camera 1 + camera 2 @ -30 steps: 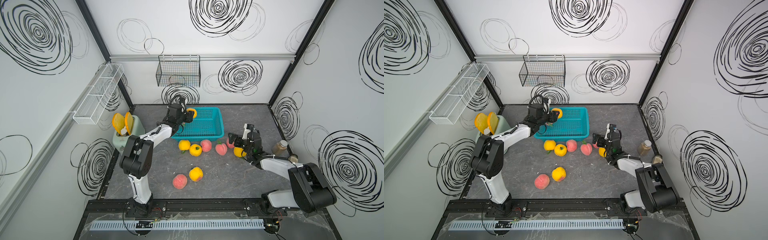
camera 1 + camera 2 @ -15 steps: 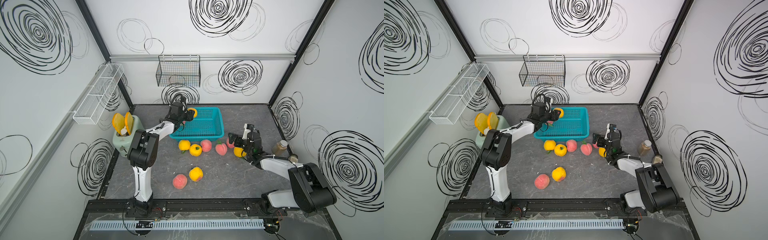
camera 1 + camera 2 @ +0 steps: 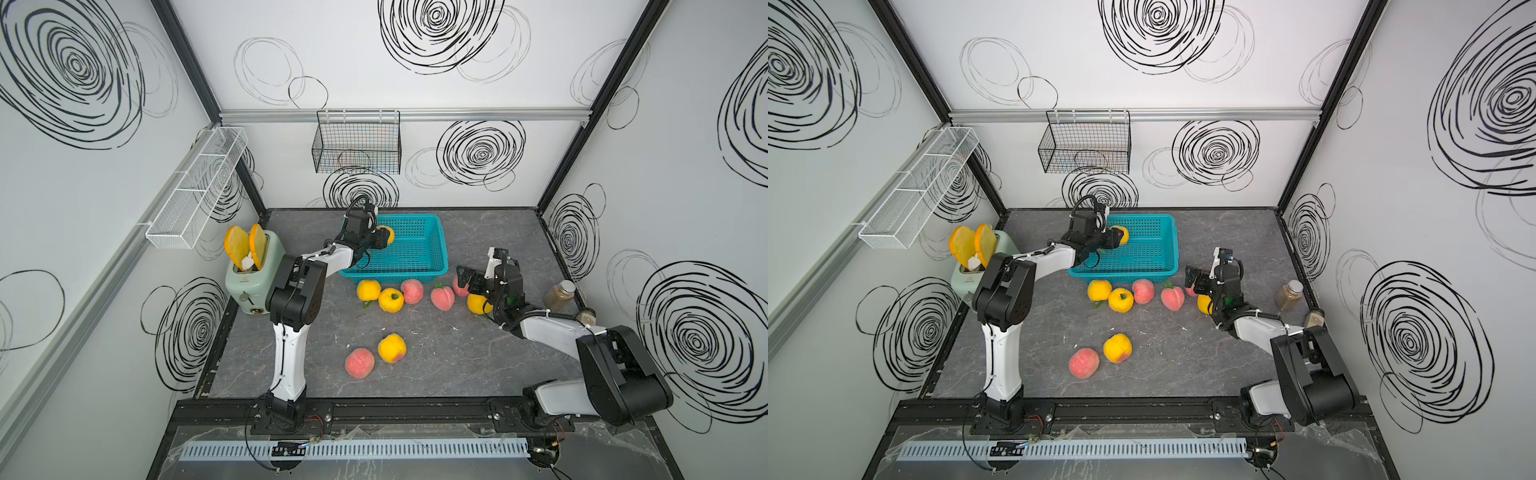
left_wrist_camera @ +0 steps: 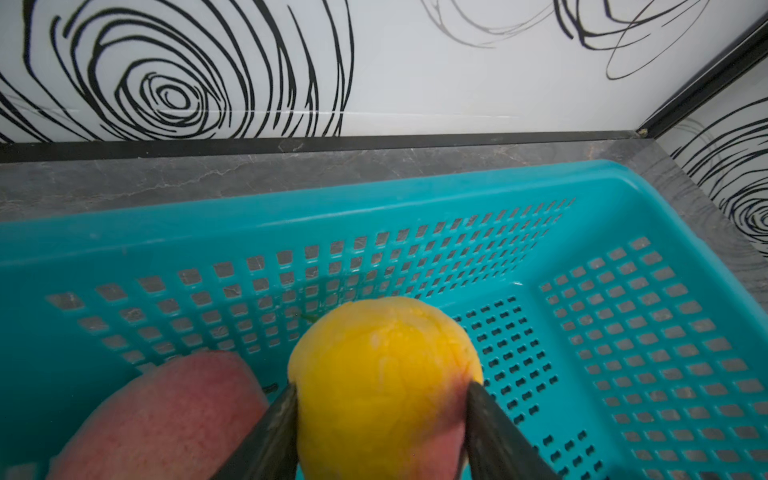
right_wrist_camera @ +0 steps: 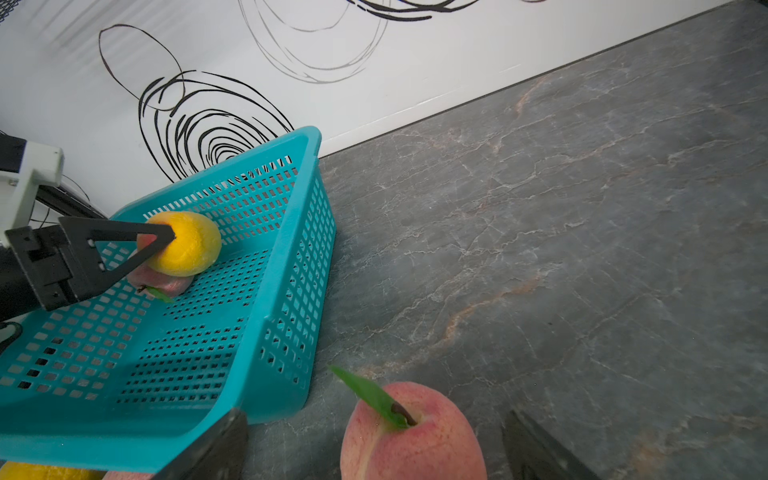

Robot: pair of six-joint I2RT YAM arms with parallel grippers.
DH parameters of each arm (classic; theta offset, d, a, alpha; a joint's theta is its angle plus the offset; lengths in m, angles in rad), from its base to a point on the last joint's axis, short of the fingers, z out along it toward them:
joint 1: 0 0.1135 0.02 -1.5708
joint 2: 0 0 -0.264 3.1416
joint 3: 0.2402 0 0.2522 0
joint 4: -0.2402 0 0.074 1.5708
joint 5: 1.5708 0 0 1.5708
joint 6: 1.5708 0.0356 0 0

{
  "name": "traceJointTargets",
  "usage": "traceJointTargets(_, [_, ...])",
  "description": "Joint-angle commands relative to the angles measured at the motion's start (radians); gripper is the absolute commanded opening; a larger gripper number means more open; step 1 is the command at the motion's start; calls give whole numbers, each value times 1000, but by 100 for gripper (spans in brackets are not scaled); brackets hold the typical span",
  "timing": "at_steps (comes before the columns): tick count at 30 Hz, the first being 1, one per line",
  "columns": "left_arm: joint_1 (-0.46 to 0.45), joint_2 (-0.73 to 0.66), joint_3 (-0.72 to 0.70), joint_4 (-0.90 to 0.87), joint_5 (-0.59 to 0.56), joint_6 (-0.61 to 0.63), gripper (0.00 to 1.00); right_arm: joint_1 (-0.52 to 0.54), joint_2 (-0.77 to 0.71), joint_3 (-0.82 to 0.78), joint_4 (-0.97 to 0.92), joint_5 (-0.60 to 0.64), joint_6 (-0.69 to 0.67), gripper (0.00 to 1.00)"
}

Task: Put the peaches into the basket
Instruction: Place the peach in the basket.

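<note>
My left gripper should go down next and let go of the yellow peach (image 4: 382,353) beside the pink one in the basket, because the bare bottom of the basket is just below the gripper.
The turquoise basket (image 3: 395,276) (image 3: 1125,274) stands at the back of the table. My left gripper (image 3: 384,237) (image 4: 382,388) is shut on a yellow peach (image 4: 382,353) (image 5: 187,243) over the basket's far-left corner. Just below it a pink peach (image 4: 166,419) lies in the basket. My right gripper (image 3: 463,280) (image 5: 374,436) is open around a pink peach (image 5: 411,436) with a green leaf, right of the basket. Several more peaches lie on the table: a row in front of the basket (image 3: 390,300) (image 3: 442,298) and a pair nearer the front (image 3: 360,362) (image 3: 392,348).
A mint toaster (image 3: 253,274) holding toast slices stands at the left wall. Two small jars (image 3: 559,295) (image 3: 586,316) stand by the right wall. A black wire basket (image 3: 357,147) and a white mesh rack (image 3: 195,191) hang on the walls.
My left arm's elbow has swung in toward the basket while its gripper keeps the yellow peach over the basket's corner. The right arm has not moved.
</note>
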Motion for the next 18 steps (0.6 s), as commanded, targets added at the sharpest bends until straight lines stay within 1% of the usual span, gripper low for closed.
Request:
traceJointTargets(1, [-15, 13, 37, -1, -53, 13, 58, 3, 0, -6, 13, 5, 10, 99])
traceJointTargets(4, [-21, 18, 41, -17, -83, 19, 59, 3, -4, -7, 14, 6, 10, 99])
traceJointTargets(11, [-23, 29, 39, -24, -86, 12, 63, 4, -7, -7, 12, 1, 11, 99])
traceJointTargets(12, [-25, 30, 41, -24, -89, 12, 64, 2, -10, -8, 10, 5, 11, 99])
traceJointTargets(15, [-28, 29, 41, -30, -117, 12, 73, 3, -18, -10, 12, 3, 10, 99])
traceJointTargets(18, [-28, 30, 42, -35, -121, 11, 78, 3, -18, -11, 12, 5, 11, 99])
